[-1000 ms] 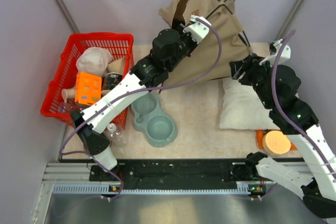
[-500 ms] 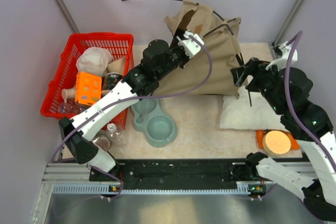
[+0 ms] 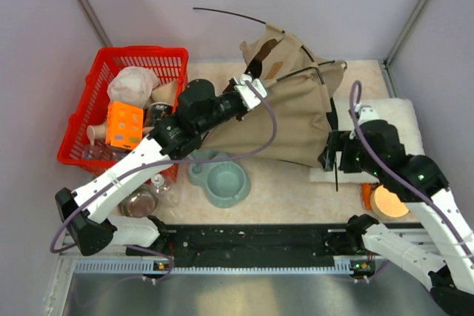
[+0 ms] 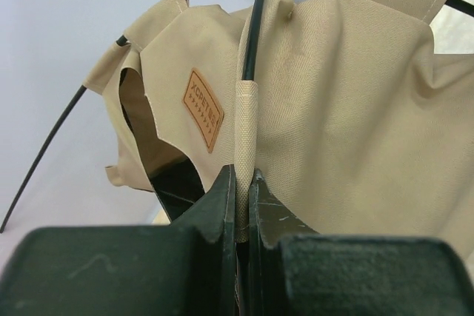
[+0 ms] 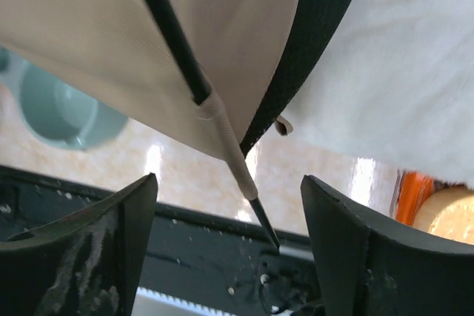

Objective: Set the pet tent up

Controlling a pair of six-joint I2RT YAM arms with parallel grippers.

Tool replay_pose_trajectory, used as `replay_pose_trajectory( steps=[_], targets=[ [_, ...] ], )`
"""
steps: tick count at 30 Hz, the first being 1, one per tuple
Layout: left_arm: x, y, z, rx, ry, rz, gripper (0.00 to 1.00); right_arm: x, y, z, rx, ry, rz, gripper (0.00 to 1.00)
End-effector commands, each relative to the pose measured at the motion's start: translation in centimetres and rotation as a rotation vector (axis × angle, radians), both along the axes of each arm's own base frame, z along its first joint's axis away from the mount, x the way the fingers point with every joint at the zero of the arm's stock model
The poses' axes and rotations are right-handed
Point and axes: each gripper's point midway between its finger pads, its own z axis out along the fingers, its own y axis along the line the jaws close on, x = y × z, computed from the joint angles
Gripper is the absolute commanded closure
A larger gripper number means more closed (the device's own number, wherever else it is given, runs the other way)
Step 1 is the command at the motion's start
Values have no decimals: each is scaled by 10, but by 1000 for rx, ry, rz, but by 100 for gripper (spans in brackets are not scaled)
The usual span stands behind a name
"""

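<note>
Next, the right gripper moves down and slightly back around the bare end of the tent pole below the sleeve [image 3: 336, 180] [image 5: 265, 223], hanging untouched between the open fingers.
The tan pet tent [image 3: 292, 112] hangs half-raised over the middle of the mat, its thin dark poles [image 3: 229, 14] sticking out at the top. My left gripper [image 3: 248, 88] is shut on the tent's tan pole sleeve near the doorway. In the left wrist view the sleeve [image 4: 246, 131] is pinched between the jaws [image 4: 243, 177], beside the brown label patch [image 4: 203, 109]. My right gripper [image 3: 331, 157] is open at the tent's front right corner. In the right wrist view a pole end [image 5: 255, 212] hangs between the open jaws [image 5: 229, 183], touching neither. The pompom is not visible.
A red basket [image 3: 89, 120] of items stands at left. A teal double pet bowl [image 3: 218, 175] lies under the left arm. The fluffy white cushion [image 3: 400, 112] lies at right, with an orange-lidded jar [image 3: 389, 201] near it. Grey walls enclose the mat.
Both arms have pulled back toward the near edge. The left gripper has drawn the tent forward and down. The right gripper has dropped from beside the tent to its front right corner.
</note>
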Motion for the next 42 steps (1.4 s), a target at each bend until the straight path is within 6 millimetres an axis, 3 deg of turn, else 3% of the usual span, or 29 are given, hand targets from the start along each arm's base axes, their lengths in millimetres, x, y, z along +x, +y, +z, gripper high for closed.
replay_pose_trajectory(
  steps=[1, 7, 13, 14, 18, 24, 30, 34, 37, 42],
  targets=[
    [-10, 9, 49, -97, -129, -27, 100, -16, 7, -34, 9, 107, 53, 26],
    [-7, 11, 48, -105, -125, -19, 100, -12, 16, -57, 6, 133, 99, 51],
    [-15, 6, 58, -131, -124, -60, 100, -14, 24, -40, 40, 72, 164, 96],
    [-16, 6, 62, -138, -126, -68, 100, -16, 24, -36, 46, 55, 177, 100],
    [-30, 4, 80, -199, -113, -125, 100, -29, 22, -5, 84, -30, 227, 100],
    [-49, 1, 86, -269, -48, -203, 100, -64, 18, 43, 168, -85, 288, 100],
    [-48, -8, 89, -339, 30, -227, 100, -90, 20, 90, 311, -114, 299, 100],
    [-43, -15, 83, -359, 93, -223, 100, -97, 24, 123, 398, -149, 305, 100],
    [-37, -16, 77, -369, 106, -195, 100, -99, 33, 138, 461, -168, 336, 100],
    [-17, -18, 74, -353, 94, -130, 99, -86, 50, 123, 512, -174, 364, 100]
  ],
)
